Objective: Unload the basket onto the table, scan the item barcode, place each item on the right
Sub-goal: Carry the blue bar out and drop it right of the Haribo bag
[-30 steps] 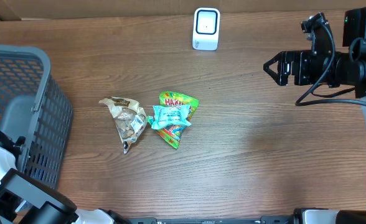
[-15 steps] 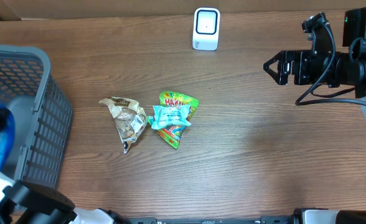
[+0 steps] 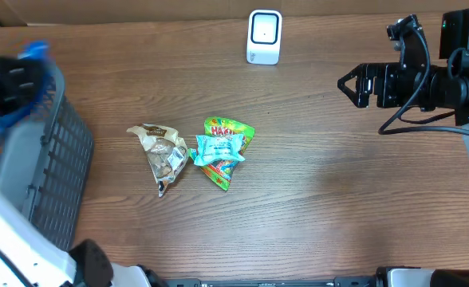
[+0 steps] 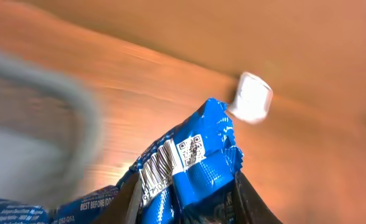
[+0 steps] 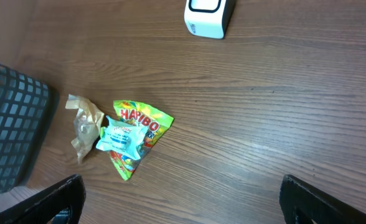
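My left gripper next needs to swing away from the basket to the right in the overhead view, until it is over the clear spot of bare table beside the Haribo bag.
My left gripper [image 4: 186,202] is shut on a blue packet [image 4: 201,168], whose white barcode [image 4: 160,169] and QR code face the wrist camera. From overhead the left arm is a blur above the basket, the left gripper [image 3: 13,84] with the blue packet [image 3: 33,53] at its tip. The white scanner [image 3: 264,36] stands at the table's far edge; it also shows as a blurred white scanner [image 4: 253,102] past the packet. My right gripper [image 3: 344,86] hovers open at the right, nothing between its fingers [image 5: 52,199].
A grey basket [image 3: 55,167] fills the left side. Mid-table lie a brown snack packet [image 3: 163,150], a green Haribo bag [image 3: 230,131] and a teal packet [image 3: 217,147] on top of it.
The left arm has swung up out of the basket towards the far left, carrying the blue packet. The right arm and the packets on the table have not moved.
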### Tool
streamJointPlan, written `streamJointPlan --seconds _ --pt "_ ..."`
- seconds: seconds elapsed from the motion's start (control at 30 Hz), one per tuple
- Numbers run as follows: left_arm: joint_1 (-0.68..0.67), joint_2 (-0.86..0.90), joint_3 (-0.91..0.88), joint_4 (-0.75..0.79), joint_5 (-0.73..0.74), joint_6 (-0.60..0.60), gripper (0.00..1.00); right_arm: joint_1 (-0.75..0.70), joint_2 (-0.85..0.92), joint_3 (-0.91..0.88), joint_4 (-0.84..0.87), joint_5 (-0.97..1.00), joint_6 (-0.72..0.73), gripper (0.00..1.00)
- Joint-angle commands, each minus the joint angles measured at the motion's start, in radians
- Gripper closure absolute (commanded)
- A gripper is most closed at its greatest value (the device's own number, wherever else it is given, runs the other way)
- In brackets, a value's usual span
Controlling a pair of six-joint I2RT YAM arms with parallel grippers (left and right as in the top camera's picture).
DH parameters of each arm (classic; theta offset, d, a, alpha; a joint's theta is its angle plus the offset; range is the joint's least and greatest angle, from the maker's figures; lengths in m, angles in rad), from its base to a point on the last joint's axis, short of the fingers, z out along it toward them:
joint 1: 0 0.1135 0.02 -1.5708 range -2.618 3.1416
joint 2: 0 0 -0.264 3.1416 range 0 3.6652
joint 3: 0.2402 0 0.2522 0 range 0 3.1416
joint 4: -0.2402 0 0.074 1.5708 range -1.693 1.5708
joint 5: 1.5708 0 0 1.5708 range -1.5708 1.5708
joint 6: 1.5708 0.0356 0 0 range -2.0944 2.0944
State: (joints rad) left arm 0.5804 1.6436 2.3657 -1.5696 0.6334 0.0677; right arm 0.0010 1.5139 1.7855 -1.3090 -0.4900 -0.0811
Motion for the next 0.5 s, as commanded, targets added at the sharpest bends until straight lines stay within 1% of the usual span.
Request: streamJointPlan --seconds 0.0,0.03,0.07,0.13,0.37,0.47 --pt "-0.216 -0.005 0.000 -0.020 0.018 0.060 0.96 0.000 -0.008 0.000 0.006 -0.005 0.002 0.00" --pt "-0.278 -0.001 -0.013 -0.019 -0.005 0.060 0.96 0.000 -0.008 0.000 0.006 -0.005 0.002 0.00" --pt "-0.388 0.014 -0.046 -0.009 -0.059 0.059 0.96 0.000 -0.008 0.000 0.006 -0.005 0.002 0.00" --pt "-0.502 0.039 -0.095 0.015 -0.111 0.039 0.96 0.000 -0.008 0.000 0.007 -0.005 0.002 0.00" --pt "-0.782 0.160 -0.294 0.177 -0.140 -0.063 0.96 0.000 -0.008 0.000 0.006 -0.004 0.002 0.00" --pt "-0.890 0.236 -0.345 0.245 -0.216 -0.108 0.96 0.000 -0.008 0.000 0.006 0.002 0.002 0.00"
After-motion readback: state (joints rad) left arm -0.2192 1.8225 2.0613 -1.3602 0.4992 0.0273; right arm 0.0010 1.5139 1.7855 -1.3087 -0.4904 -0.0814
